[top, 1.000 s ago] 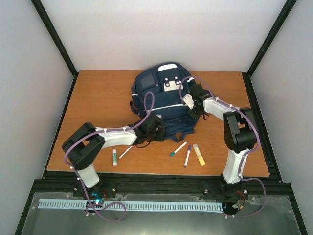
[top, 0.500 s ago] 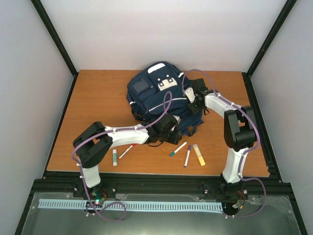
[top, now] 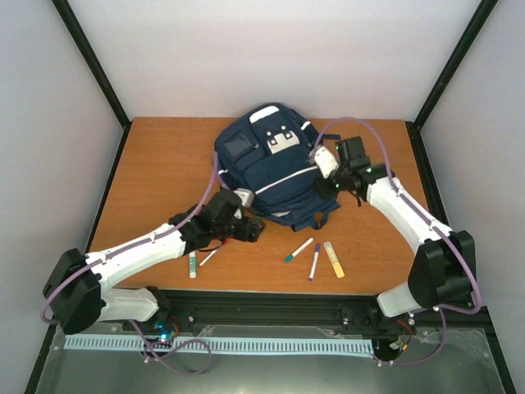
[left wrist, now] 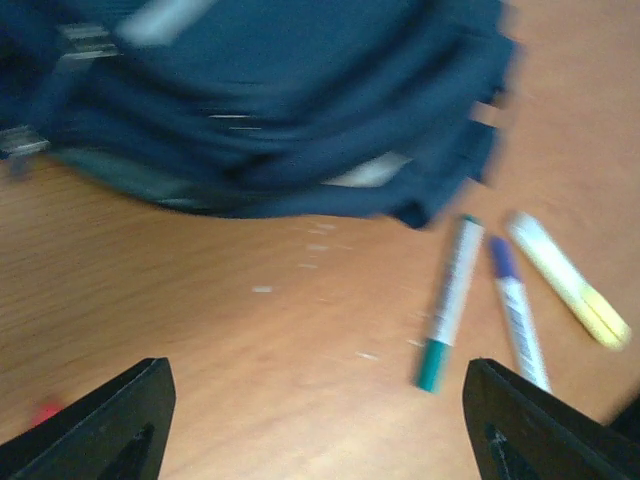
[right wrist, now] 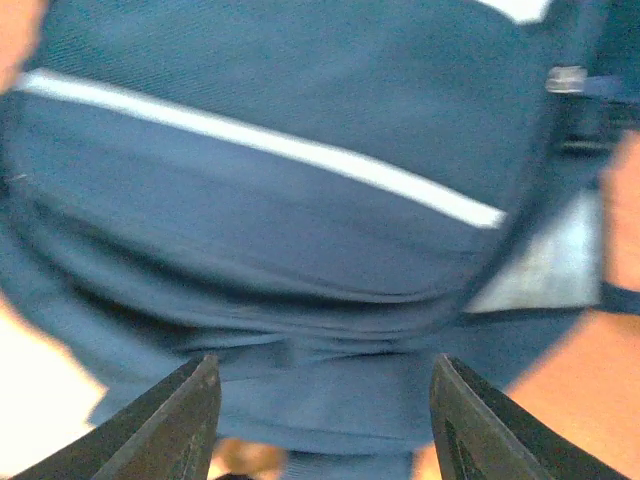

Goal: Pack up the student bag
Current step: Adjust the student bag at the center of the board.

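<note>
The bag's nearer zipper pull (left wrist: 22,142) is outward and toward the left in the wrist view, so my left gripper will next go down, outward and to that side, onto the zipper pull.
The student bag (top: 267,168), navy blue with a white stripe and white patches, lies in the middle of the table. My left gripper (top: 251,231) is open and empty, just off the bag's near left edge, over bare wood. In the left wrist view (left wrist: 320,425) the bag (left wrist: 260,110) is ahead of its wide-open jaws. My right gripper (top: 323,186) is open at the bag's right side. In the right wrist view (right wrist: 325,425) the bag's fabric (right wrist: 280,200) fills the frame between the spread fingers, which hold nothing.
A teal marker (top: 299,249), a purple marker (top: 315,261) and a yellow highlighter (top: 334,258) lie near the table's front edge, right of my left gripper. A glue stick (top: 193,263) and a red pen (top: 211,254) lie under the left forearm.
My left gripper has drawn back to the left, away from the bag's near edge. My right gripper has shifted slightly down the bag's right side. The bag moved up and left earlier, then stayed.
</note>
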Robot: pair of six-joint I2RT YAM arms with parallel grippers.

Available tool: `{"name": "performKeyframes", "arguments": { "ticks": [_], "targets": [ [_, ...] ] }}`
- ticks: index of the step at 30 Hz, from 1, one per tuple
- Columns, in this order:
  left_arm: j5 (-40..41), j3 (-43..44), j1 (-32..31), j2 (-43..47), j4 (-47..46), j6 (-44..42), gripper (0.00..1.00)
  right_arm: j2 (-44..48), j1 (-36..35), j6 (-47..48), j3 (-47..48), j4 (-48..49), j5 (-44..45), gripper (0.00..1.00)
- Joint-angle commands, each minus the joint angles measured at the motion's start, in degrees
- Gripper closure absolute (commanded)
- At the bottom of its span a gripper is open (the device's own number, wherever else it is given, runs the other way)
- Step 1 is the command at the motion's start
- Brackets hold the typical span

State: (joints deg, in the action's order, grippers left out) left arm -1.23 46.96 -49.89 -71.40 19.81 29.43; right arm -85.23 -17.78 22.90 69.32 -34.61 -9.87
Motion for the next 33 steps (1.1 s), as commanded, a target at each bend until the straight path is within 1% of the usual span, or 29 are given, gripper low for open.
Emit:
{"name": "performKeyframes", "arguments": {
  "ticks": [1,4,6,9,12,18,24,26,29,31,33],
  "targets": [
    [4.8,-3.9,9.2,2.0,2.1,5.7,0.16,2.8,-5.2,3.9,-6.8,-1.0,-13.2,0.41],
    [3.4,-6.2,13.5,2.6,-2.2,7.0,0.16,4.4,-9.8,7.0,-11.0,0.7,-11.9,0.40],
    [2.2,-6.6,15.4,1.1,-5.1,5.7,0.17,3.8,-11.0,7.0,-12.3,1.7,-12.2,0.40],
    [2.3,-5.3,16.9,-3.9,-7.9,3.5,0.22,2.0,-11.3,6.7,-12.8,2.0,-11.8,0.40],
    [0.1,-3.6,17.7,-10.2,-10.7,0.4,0.29,1.3,-11.5,6.8,-13.6,2.5,-11.8,0.41],
    [-2.8,-0.2,19.6,-17.1,-14.3,-4.0,0.34,0.6,-11.5,7.0,-14.3,3.5,-11.3,0.42],
    [-0.9,4.1,19.8,-21.5,-13.9,-8.3,0.35,0.2,-11.5,7.0,-14.7,3.7,-10.5,0.42],
    [-1.1,6.1,19.8,-23.9,-13.2,-9.2,0.34,-0.1,-11.5,7.0,-14.8,3.9,-10.1,0.42],
    [-1.6,8.8,19.8,-26.4,-12.5,-10.9,0.35,-0.2,-11.5,6.8,-14.8,3.8,-9.6,0.43],
    [-3.5,9.6,19.8,-27.2,-12.9,-12.3,0.35,-0.1,-11.5,6.6,-15.0,4.2,-8.5,0.44],
    [-8.2,10.3,19.8,-28.2,-13.4,-13.2,0.36,-0.2,-11.5,6.5,-14.9,4.5,-6.8,0.45]
  ]
}}
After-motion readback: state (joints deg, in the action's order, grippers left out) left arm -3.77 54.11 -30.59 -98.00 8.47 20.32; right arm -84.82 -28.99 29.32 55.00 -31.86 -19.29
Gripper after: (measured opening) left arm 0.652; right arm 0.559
